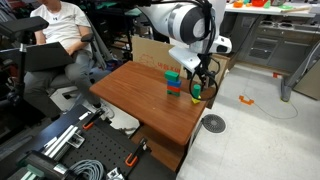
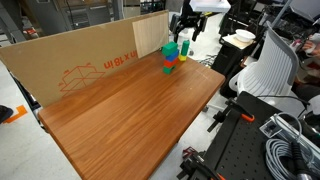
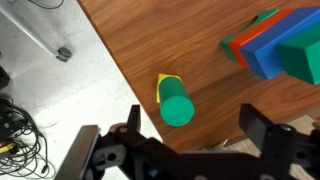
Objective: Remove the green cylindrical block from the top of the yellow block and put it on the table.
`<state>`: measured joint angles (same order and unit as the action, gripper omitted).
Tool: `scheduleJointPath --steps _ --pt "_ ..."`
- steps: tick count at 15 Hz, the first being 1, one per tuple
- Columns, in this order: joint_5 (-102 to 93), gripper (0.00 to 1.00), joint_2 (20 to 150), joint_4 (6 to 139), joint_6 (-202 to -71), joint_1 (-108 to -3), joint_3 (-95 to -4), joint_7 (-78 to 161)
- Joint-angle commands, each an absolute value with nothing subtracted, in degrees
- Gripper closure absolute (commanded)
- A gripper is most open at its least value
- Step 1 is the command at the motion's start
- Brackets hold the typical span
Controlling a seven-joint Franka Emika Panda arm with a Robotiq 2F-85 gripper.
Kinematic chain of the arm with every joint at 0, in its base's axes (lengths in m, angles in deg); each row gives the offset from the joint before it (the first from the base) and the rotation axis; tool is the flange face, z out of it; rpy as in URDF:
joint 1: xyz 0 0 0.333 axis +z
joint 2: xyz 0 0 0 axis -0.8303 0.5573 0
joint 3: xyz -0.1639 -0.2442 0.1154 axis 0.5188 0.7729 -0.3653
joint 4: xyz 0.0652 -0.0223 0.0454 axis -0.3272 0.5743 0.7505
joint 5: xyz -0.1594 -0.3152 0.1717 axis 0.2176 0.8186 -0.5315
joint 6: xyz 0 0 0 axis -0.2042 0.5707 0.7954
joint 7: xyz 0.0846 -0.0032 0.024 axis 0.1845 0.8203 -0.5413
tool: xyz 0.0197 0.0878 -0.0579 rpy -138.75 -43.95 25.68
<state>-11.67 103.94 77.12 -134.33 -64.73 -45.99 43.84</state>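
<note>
My gripper is open and the green cylindrical block (image 1: 196, 90) (image 3: 177, 108) stands between its two dark fingers, so next it will move down around the block and close.
The tiny green cylindrical block (image 3: 177, 108) stands on the small yellow block (image 3: 161, 84) near the edge of the reddish-brown table (image 3: 160, 40). My gripper (image 3: 195, 130) is open and hovers above them; the cylinder sits between the two dark fingers, nearer one of them, untouched. In both exterior views the gripper (image 1: 201, 76) (image 2: 187, 32) hangs over the cylinder (image 1: 196, 88) at the table's (image 2: 130, 110) far corner. The multicoloured stack (image 3: 275, 40) (image 1: 173, 82) (image 2: 170, 58) stands right beside it.
A cardboard wall (image 2: 90, 60) lines one long side of the table. The table edge and grey floor (image 3: 60, 90) lie close to the blocks. A seated person (image 1: 60, 25), a tool board (image 1: 70, 140) and an office chair (image 2: 265, 70) surround the table.
</note>
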Motion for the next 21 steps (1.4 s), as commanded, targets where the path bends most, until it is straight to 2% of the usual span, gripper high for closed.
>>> scheduleJointPath --steps 1,11,12,13,14,21 --pt "-12.3 0.00 105.4 74.8 -133.5 -65.5 -46.9 42.5" --pt "-11.7 0.00 108.1 73.5 -133.5 -65.0 -46.8 43.3" --pt "-11.7 0.25 108.5 73.2 -133.5 -65.0 -46.8 43.4" --pt "-11.6 0.26 108.9 73.0 -133.5 -65.0 -46.7 43.5" --pt "-11.7 0.33 109.1 72.8 -133.5 -65.0 -46.7 43.5" --pt "-14.3 0.89 107.7 72.5 -132.3 -66.7 -49.1 40.2"
